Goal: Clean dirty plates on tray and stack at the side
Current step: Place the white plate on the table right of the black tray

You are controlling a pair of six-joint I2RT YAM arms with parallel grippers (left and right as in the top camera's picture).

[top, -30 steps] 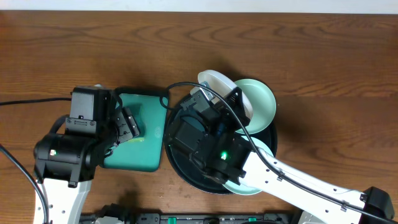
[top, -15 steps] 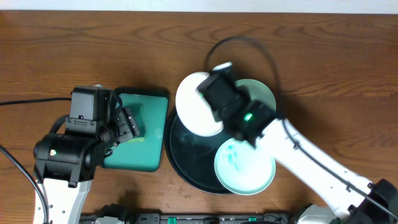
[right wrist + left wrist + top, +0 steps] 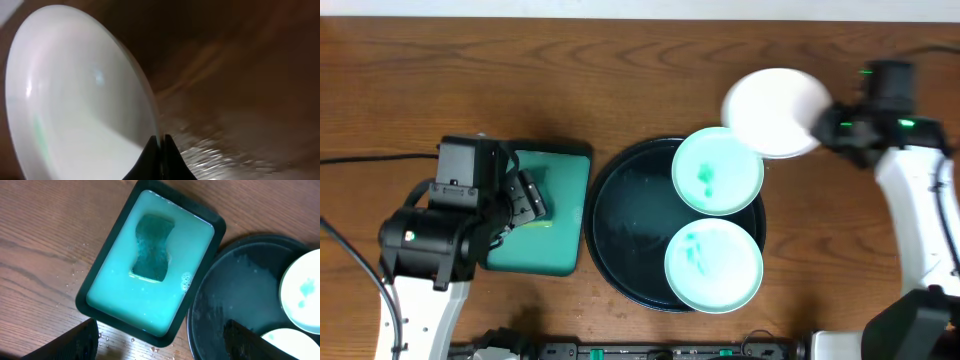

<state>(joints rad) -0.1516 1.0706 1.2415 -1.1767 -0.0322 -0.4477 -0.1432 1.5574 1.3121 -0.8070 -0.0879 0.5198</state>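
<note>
My right gripper is holding the white plate's rim and will next move back and down to release it, since the bare wood beside the black tray is clear, below and back from the gripper.
My right gripper (image 3: 823,127) is shut on the right rim of the white plate (image 3: 772,110), holding it over the bare wood at the tray's far right. In the right wrist view the closed fingertips (image 3: 161,145) pinch the thin rim of that plate (image 3: 75,100), which stands tilted. Two mint green plates (image 3: 718,172) (image 3: 713,265) with teal smears lie on the round black tray (image 3: 625,230). My left gripper (image 3: 525,198) hangs open above the small teal tray's near edge, nothing between its fingers (image 3: 70,342).
A teal rectangular tray (image 3: 565,165) with soapy liquid and a dark sponge (image 3: 152,247) sits left of the black tray (image 3: 235,295). Water drops speckle the wood by it. Cables run along the left edge.
The right arm has swung the white plate from above the black tray out to the far right, uncovering both mint plates. The left arm has shifted slightly.
</note>
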